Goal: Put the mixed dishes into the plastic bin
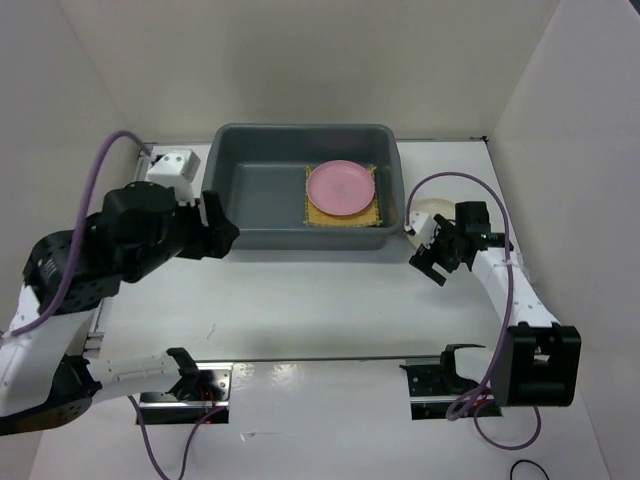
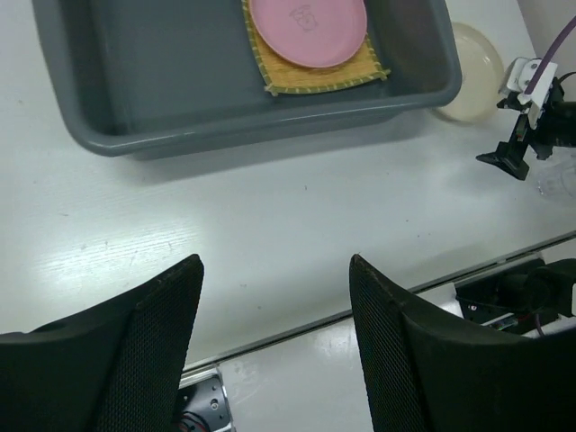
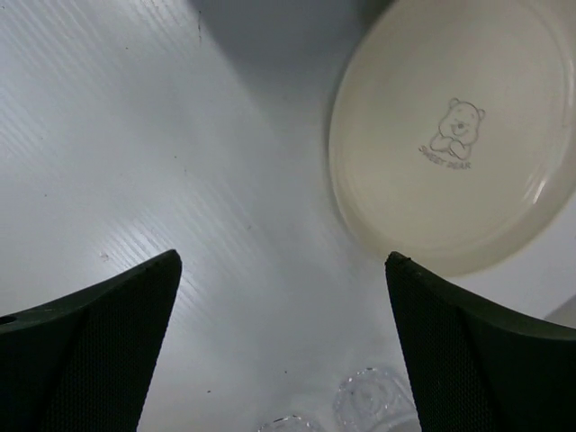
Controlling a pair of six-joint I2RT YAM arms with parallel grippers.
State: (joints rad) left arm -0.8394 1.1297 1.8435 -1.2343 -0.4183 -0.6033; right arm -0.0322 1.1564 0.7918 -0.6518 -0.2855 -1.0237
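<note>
My right gripper should move outward and down to straddle the cream-white plate's near rim (image 3: 345, 219), then close. The tabletop beside that rim is bare and leaves space for a finger.
The dark grey plastic bin (image 1: 260, 190) stands at the back middle of the table. Inside it, at its right end, the pink plate (image 1: 342, 187) lies on the yellow-tan bamboo mat (image 1: 368, 218); both also show in the left wrist view, plate (image 2: 309, 27) on mat (image 2: 351, 74). The cream-white plate (image 1: 428, 209) lies on the table just right of the bin, with a bear print (image 3: 454, 130). My right gripper (image 1: 432, 262) is open and empty, just in front of this plate. My left gripper (image 1: 222, 232) is open and empty, by the bin's front left corner.
The small white part at my left arm's wrist (image 1: 174, 166) sits left of the bin. White walls close the table at left, back and right. Metal mounting plates (image 1: 190, 392) hold the arm bases at the near edge. Purple cables loop off both arms.
</note>
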